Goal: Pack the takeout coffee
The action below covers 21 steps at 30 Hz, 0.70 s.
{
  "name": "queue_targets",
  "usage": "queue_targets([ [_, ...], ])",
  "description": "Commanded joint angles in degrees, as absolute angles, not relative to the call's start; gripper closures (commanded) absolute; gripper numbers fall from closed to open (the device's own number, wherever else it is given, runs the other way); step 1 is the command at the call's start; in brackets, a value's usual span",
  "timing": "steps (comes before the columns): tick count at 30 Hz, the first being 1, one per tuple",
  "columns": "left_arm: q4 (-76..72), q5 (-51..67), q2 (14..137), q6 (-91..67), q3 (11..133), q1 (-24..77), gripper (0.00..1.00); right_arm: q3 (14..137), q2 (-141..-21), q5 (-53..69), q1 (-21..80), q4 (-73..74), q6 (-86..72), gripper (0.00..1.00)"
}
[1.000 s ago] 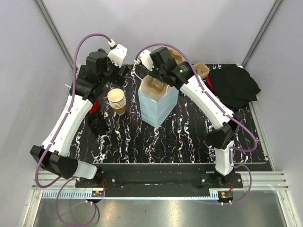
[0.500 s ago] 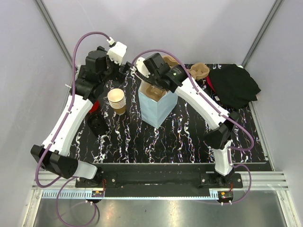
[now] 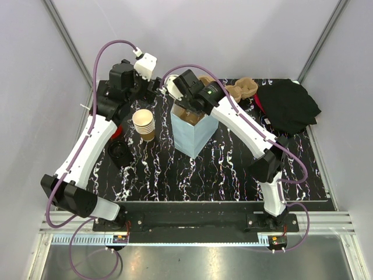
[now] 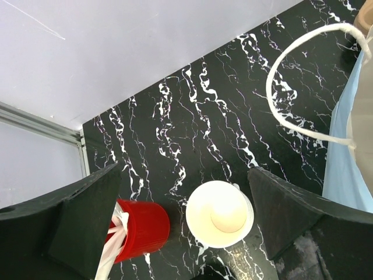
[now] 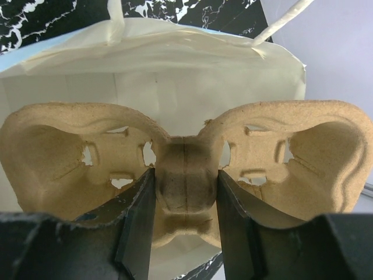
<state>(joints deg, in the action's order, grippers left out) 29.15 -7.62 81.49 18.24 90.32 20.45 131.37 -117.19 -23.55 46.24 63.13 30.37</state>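
Note:
I need to lower the carrier deeper into the light-blue paper bag [image 3: 192,137] with my right gripper next and let go of it there, because the bag's inside is right below my right gripper.
My right gripper [image 5: 185,181] is shut on the middle ridge of the brown moulded-pulp cup carrier [image 5: 58,151]. It holds the carrier inside the mouth of the light-blue paper bag [image 3: 192,137], where the carrier [image 3: 189,115] shows just below the rim. My left gripper [image 4: 183,175] is open and empty, high above the stack of nested tan cups [image 4: 220,214]. That stack [image 3: 144,123] stands left of the bag. No separate takeout coffee cup shows in any view. A round black lid [image 3: 120,153] lies on the table near the stack.
A red cup [image 4: 140,227] holding white sticks lies left of the stack. More pulp carriers [image 3: 245,87] sit at the back, beside a black cloth [image 3: 288,105] at the right. The bag's white handle [image 4: 291,125] loops out towards the left gripper. Grey walls enclose the black marble table [image 3: 175,175].
My right gripper has moved left and down, lowering the carrier deeper into the bag's mouth. The left arm has shifted slightly and stays open.

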Motion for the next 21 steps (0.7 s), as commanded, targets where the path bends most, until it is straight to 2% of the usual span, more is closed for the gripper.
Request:
queue_targets([
  [1, 25.0, -9.2, 81.8, 16.5, 91.1, 20.2, 0.01, 131.6, -117.3, -21.9, 47.2, 64.2, 28.9, 0.64],
  [21, 25.0, -8.4, 81.1, 16.3, 90.1, 20.2, 0.01, 129.8, -119.4, -18.0, 47.2, 64.8, 26.6, 0.64],
])
